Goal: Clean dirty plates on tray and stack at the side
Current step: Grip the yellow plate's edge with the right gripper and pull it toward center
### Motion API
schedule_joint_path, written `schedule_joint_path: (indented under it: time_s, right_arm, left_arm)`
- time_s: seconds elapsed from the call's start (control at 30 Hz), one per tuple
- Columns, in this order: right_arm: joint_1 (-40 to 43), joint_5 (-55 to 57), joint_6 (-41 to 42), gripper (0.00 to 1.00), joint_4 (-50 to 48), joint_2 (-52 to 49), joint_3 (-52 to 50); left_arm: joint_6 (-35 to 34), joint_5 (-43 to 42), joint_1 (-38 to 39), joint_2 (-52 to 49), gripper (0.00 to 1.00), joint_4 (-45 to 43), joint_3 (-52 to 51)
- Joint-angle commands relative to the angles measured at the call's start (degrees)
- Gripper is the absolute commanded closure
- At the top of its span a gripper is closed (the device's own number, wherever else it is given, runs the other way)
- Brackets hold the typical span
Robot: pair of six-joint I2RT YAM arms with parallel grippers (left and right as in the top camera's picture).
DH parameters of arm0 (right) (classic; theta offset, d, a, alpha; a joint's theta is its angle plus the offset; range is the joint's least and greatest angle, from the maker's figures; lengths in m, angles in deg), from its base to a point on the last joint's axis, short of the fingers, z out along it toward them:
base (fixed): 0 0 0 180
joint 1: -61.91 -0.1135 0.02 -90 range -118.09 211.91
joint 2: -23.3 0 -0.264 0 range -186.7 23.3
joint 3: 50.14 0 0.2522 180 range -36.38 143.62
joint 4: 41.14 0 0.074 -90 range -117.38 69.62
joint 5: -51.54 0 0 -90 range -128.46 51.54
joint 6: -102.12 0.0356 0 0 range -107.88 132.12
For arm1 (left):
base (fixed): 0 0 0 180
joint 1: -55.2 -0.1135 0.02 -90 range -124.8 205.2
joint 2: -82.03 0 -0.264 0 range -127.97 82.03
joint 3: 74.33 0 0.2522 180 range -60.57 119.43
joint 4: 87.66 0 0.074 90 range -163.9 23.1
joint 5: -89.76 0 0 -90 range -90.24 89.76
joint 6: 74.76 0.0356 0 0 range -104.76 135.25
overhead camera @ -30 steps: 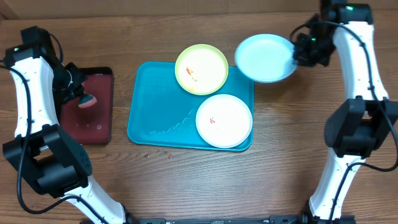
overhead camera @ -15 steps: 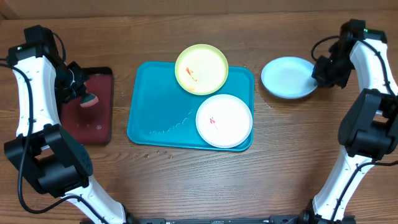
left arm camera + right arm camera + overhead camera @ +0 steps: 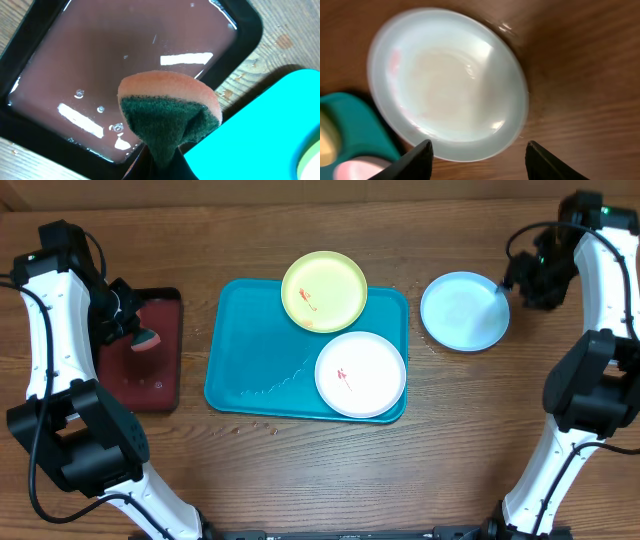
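Note:
I need to move my right gripper across and down next, onto that plate's nearest rim, to the gripper's left in the overhead view, because the yellow-green plate is smeared with red.
The turquoise tray lies mid-table. A yellow-green plate with a red smear overlaps its far rim, and a white plate with a red smear sits in its near right corner. A light blue plate lies flat on the wood to the tray's right. My right gripper hovers at that plate's right edge, open, its fingers apart from the rim with nothing between them. Over the dark red tray, my left gripper is shut on a sponge.
The dark red black-rimmed tray holds a thin film of liquid. Small drops of water lie on the wood by the turquoise tray's near edge. Both arm bases stand at the table's near corners.
My right gripper carried the light blue plate from above the tray's corner rightwards, set it on the table and opened off it. The left arm has stayed still.

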Motion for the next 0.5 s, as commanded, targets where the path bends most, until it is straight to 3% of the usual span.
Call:
schedule_joint_path:
  time_s: [0.0,0.17,0.47]
  right_arm:
    - [-4.94,-9.20,-2.69,0.39,-1.44,1.64,6.27]
    - [-12.98,-7.69,-2.69,0.38,-11.89,1.07,5.11]
    - [-26.67,7.41,-2.69,0.39,-33.48,-1.36,-2.99]
  left_arm:
    - [0.33,-1.49,0.11,1.27,0.96,-0.48,0.09]
    - [0.33,-1.49,0.24,1.27,0.96,-0.50,0.09]
    - [1.22,-1.66,1.68,1.27,0.96,-0.48,0.09]
